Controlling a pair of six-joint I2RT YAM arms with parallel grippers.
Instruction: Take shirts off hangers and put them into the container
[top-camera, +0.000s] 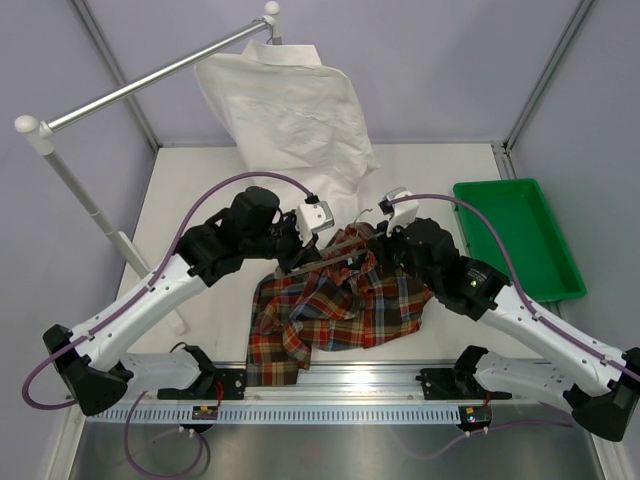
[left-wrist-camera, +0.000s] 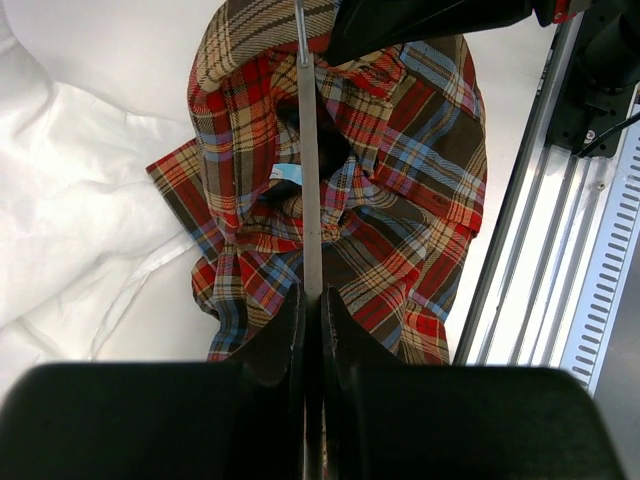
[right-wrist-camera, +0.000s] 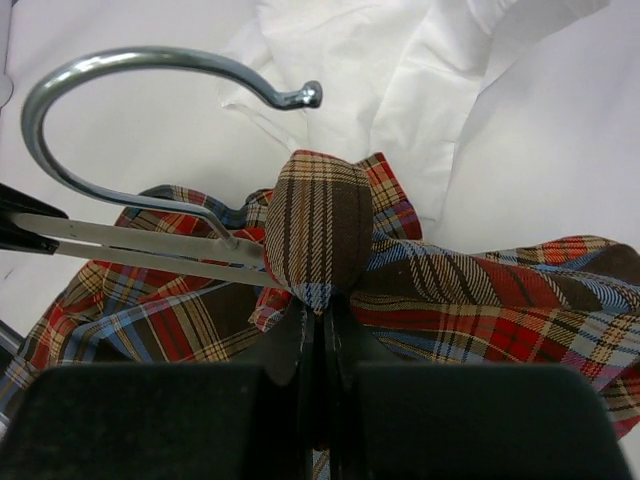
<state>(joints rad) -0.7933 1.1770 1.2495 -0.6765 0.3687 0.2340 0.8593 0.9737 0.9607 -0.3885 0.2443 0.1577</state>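
Note:
I will next pull the fold off the hanger end inside it with my right gripper. Then I will lower the fold and let it go at the bunched plaid cloth, which is below the gripper.
The red-orange plaid shirt lies bunched on the table between my arms, with its flat grey hanger mostly pulled out. My left gripper is shut on the hanger's straight bar, just above the plaid cloth. My right gripper is shut on a raised fold of the plaid shirt beside the hanger's hook. From above, the left gripper and right gripper meet over the shirt's upper edge. The off-white shirt hangs at the back. The green container stands at the right, with nothing showing in it.
A long silver rail on a white post crosses the back left. The off-white shirt's hem spreads on the table beside the plaid one. A metal mounting rail runs along the near edge.

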